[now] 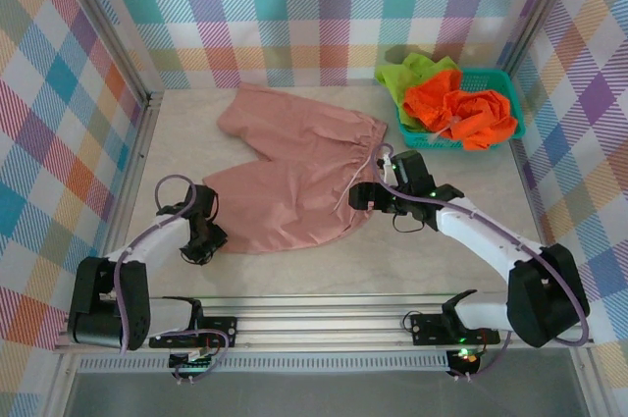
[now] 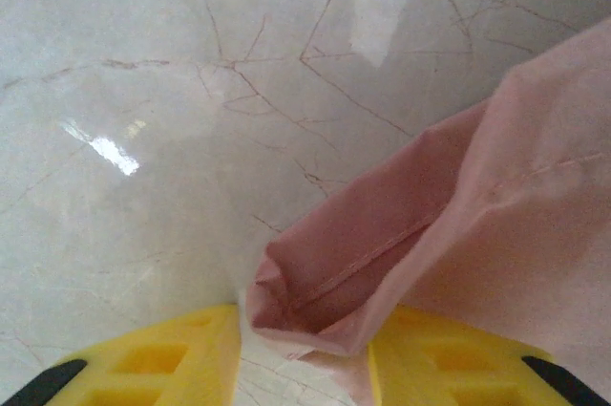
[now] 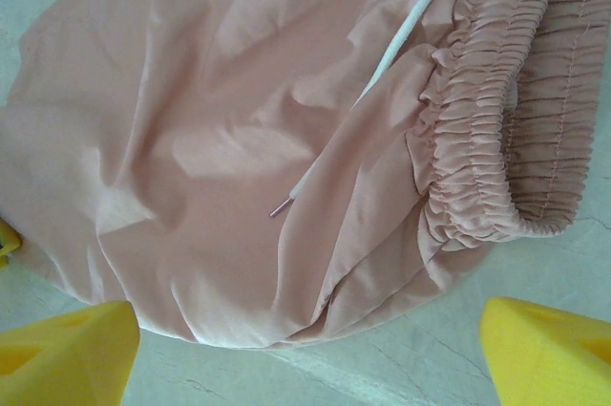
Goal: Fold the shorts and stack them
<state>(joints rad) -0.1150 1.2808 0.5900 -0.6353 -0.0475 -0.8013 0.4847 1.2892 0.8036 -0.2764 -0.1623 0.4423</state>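
My right gripper lowers and turns onto the near end of the gathered waistband next, as my left gripper sits at the same edge's hem corner.
The dusty pink shorts (image 1: 294, 177) lie spread flat in the middle of the table, waistband to the right. My left gripper (image 1: 204, 240) sits at the lower left leg corner. In the left wrist view that hem corner (image 2: 315, 282) lies between the yellow fingers (image 2: 162, 363) of the left gripper (image 2: 304, 353), with a gap still showing beside the left finger. My right gripper (image 1: 378, 196) hovers open over the waistband end; its wrist view shows the gathered waistband (image 3: 506, 119), a white drawstring (image 3: 382, 62) and the pink fabric's edge above the right gripper (image 3: 305, 349). The orange shorts (image 1: 461, 113) and the green shorts (image 1: 412, 74) sit in the basket.
The teal mesh basket (image 1: 514, 103) stands at the back right against the checked wall. Checked walls and metal rails close in the table on the left, back and right. Bare marble table (image 1: 324, 270) runs along the front between the arms.
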